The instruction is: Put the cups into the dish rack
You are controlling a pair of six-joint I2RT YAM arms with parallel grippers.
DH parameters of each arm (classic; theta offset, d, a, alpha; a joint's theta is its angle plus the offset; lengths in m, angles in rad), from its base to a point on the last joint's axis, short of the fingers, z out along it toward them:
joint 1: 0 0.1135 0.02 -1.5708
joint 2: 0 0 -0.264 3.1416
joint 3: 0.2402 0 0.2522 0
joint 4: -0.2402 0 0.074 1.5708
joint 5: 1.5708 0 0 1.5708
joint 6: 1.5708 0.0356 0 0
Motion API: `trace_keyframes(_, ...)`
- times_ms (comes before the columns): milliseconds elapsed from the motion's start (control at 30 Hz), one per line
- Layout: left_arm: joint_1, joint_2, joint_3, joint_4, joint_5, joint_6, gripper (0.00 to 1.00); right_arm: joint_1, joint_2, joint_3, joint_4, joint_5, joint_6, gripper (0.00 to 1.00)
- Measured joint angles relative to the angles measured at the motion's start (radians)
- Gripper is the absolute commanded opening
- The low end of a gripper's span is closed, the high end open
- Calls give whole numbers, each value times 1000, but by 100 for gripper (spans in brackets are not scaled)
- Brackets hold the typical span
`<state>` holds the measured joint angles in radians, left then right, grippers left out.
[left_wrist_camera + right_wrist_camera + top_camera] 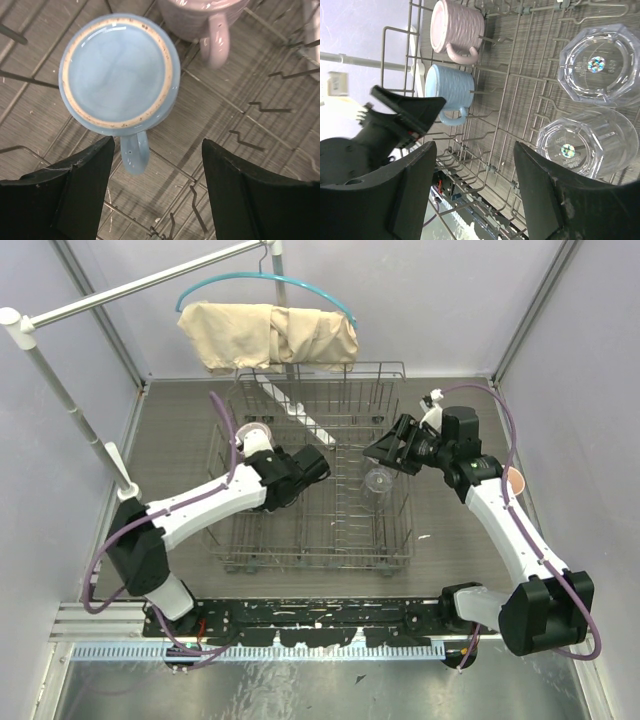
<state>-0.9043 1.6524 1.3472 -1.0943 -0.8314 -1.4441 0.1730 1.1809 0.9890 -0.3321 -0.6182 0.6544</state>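
Observation:
Still outside the rack (300,562), the peach-orange mug is to the right of my right gripper in the top view: next I move across and down onto the mug's rim (515,473).
The grey wire dish rack (300,562) stands mid-table. Inside it, a light blue mug (120,75) sits upside down with its handle towards my left gripper (157,150), which is open and empty close by. A mauve-pink mug (200,17) stands beside it, also seen from above (255,432). The right wrist view shows both mugs (451,90) (456,25) and two clear tumblers (600,65) (587,145) in the rack. My right gripper (475,165) is open and empty above the rack's right side (375,452). A peach-orange mug (515,480) stands on the table right of the rack.
A beige cloth (268,335) hangs on a teal hanger over the rack's far end. A white pole (70,400) stands at the far left. Both arms reach over the rack, and my left gripper (318,465) is close to the right one.

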Motion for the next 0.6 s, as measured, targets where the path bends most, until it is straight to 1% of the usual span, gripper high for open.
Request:
trace_keyframes(267, -17, -164, 32, -5, -49, 93, 78, -23, 13, 16, -58, 57, -14, 69)
trace_keyframes(367, -24, -241, 32, 18, -51, 154, 78, -47, 13, 38, -89, 85, -24, 69)
trace_keyframes(467, -33, -329, 29, 81, -40, 247, 78, -91, 13, 65, -125, 121, -37, 69)
trace_keyframes(600, -36, -434, 22, 183, 34, 406, 79, -175, 17, 118, -203, 183, -77, 69)
